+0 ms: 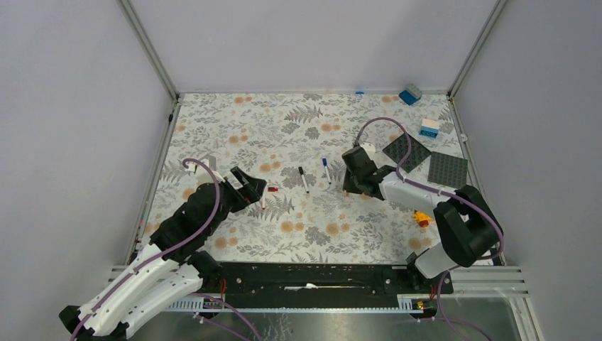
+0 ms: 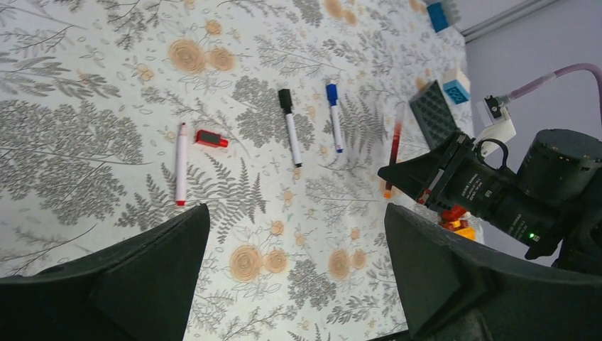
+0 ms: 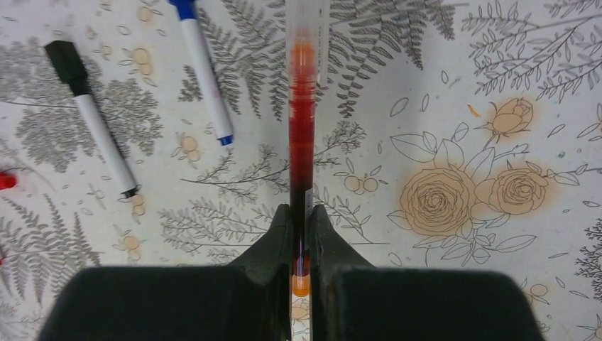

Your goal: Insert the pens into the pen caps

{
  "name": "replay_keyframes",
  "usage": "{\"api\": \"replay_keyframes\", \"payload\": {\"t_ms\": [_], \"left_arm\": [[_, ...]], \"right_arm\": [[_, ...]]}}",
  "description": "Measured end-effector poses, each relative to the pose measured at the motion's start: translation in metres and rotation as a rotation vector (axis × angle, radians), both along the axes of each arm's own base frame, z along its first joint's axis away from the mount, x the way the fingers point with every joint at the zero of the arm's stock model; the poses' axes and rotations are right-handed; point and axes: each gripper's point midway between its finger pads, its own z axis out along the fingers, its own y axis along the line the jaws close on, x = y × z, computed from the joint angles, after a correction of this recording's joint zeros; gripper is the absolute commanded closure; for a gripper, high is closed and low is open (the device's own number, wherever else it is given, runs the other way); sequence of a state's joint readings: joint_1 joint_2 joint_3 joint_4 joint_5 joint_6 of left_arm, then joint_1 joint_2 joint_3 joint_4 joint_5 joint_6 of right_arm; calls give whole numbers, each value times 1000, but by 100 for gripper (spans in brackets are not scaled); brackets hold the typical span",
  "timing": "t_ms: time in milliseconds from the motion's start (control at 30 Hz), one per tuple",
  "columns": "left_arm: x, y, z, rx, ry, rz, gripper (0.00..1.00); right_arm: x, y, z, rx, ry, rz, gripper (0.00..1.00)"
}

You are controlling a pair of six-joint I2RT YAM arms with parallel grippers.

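The red-barrelled pen still hangs above the clear mat, so my right gripper will next lower it onto the mat beside the blue-ended pen and let it go there.
A white pen with red tips lies on the floral mat, and a short red cap lies apart from it, just to its right. My left gripper hangs open above the mat, nearer than both, with nothing between its fingers; from above the left gripper is next to the red cap. My right gripper is shut on a red-barrelled pen near its orange end, holding it above the mat. A black-ended pen and a blue-ended pen lie side by side between the arms.
Two dark grey baseplates lie at the right of the mat. Beyond them are a blue brick and a white-and-blue brick. A yellow-and-red piece sits by the right arm. Walls close in the mat.
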State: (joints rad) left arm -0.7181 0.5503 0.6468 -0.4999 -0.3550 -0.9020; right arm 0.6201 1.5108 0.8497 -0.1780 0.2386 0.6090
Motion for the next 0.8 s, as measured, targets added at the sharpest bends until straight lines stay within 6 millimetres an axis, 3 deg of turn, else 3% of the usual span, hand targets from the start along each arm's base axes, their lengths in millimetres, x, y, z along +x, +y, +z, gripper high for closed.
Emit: {"api": "replay_keyframes", "payload": {"t_ms": [333, 600, 800], "left_arm": [[-4, 9, -13, 50, 41, 23, 2], [-5, 12, -16, 63, 50, 29, 2], [-4, 13, -17, 67, 50, 36, 2]], "right_arm": [[1, -14, -38, -25, 117, -68, 89], [5, -12, -40, 2, 130, -85, 74], [6, -11, -40, 23, 136, -89, 71]]}}
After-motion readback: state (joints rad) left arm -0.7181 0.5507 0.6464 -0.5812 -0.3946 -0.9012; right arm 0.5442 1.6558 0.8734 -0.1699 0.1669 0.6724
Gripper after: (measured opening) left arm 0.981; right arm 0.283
